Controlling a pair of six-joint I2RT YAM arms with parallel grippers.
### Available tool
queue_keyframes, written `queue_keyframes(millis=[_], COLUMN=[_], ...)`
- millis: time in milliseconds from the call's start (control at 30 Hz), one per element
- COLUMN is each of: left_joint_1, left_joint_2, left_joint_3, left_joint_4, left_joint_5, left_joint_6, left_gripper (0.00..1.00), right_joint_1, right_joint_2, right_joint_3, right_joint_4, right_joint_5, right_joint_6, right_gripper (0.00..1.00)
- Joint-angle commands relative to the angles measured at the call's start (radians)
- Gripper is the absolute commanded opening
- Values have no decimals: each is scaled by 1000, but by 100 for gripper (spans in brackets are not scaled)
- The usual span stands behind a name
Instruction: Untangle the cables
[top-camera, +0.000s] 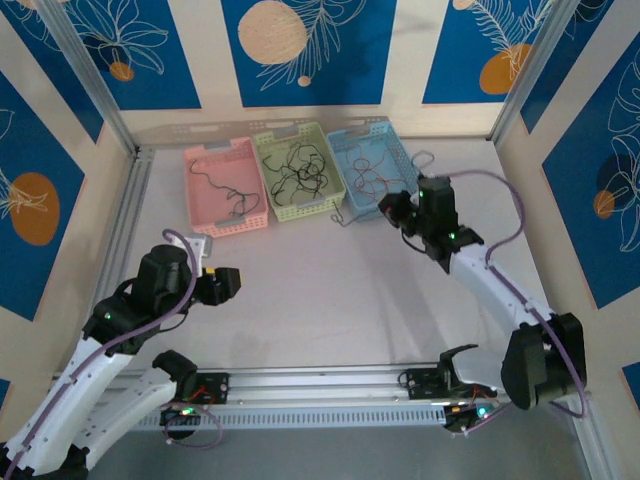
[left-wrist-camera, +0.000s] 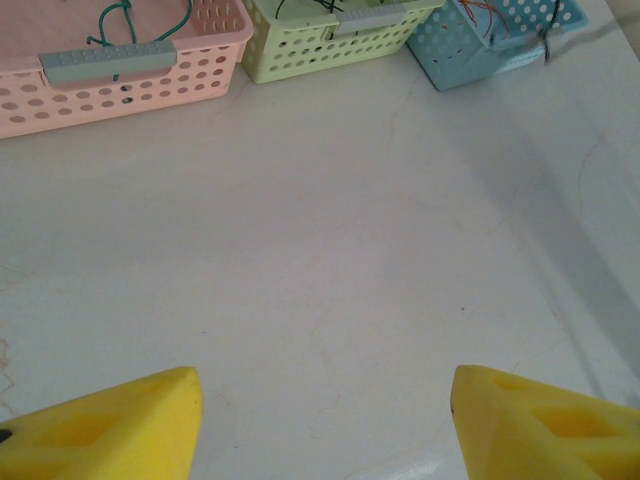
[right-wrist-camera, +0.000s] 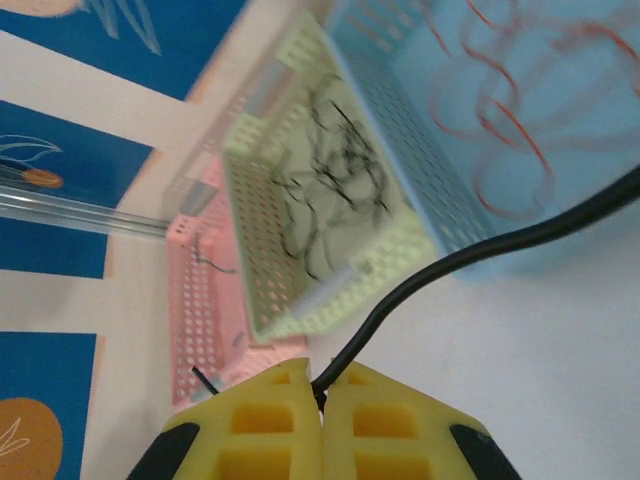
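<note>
My right gripper carries the black cable outward and across the blue basket (top-camera: 362, 134) next, over the green basket to release it, since black cables lie there.
My right gripper (right-wrist-camera: 321, 375) is shut on a black cable (right-wrist-camera: 441, 266) that curves up and to the right past the blue basket (right-wrist-camera: 400, 150). From above, that gripper (top-camera: 393, 208) hovers at the blue basket's (top-camera: 362, 134) front edge. A tangle of black cables (top-camera: 297, 175) fills the green basket (top-camera: 310, 210). Red cables (right-wrist-camera: 500, 130) lie in the blue basket. A dark cable (top-camera: 232, 195) lies in the pink basket (top-camera: 235, 227). My left gripper (top-camera: 235, 283) hangs open over bare table, its yellow fingers (left-wrist-camera: 110, 430) wide apart with nothing between them.
The three baskets stand side by side at the back of the white table (top-camera: 330, 290). An aluminium frame rail (top-camera: 320, 385) runs along the near edge between the arm bases. Panel walls close in the left, back and right.
</note>
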Motion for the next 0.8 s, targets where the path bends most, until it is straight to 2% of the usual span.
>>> queue_keyframes(millis=[0,300,600,667,733,767], left_joint_1=[6,6,5,6,6,5], left_joint_2=[-13,-17,-14,-14,-14,-16], left_joint_3=[1,-3,-8,-9,-11,-11], left_joint_4=[-3,-4,-3,-3,-4,-4], left_joint_5=[-8,-17,-19,-20,-21,-25], left_joint_6=[10,10,11,10,10,8], left_gripper=[67,67,67,67,67,67], right_joint_1=[23,109,163,176,183,181], right_joint_2=[149,684,1168,1240,1267,1267], right_joint_3=[206,926,1575,1670,1689,1675], right_joint_4=[-84,-352,-630,-660,-660,-652], right_joint_5=[11,36,23,38,44,42], right_joint_6=[-226,-375,-426,-450,-470,-465], right_gripper=[0,0,0,0,0,3])
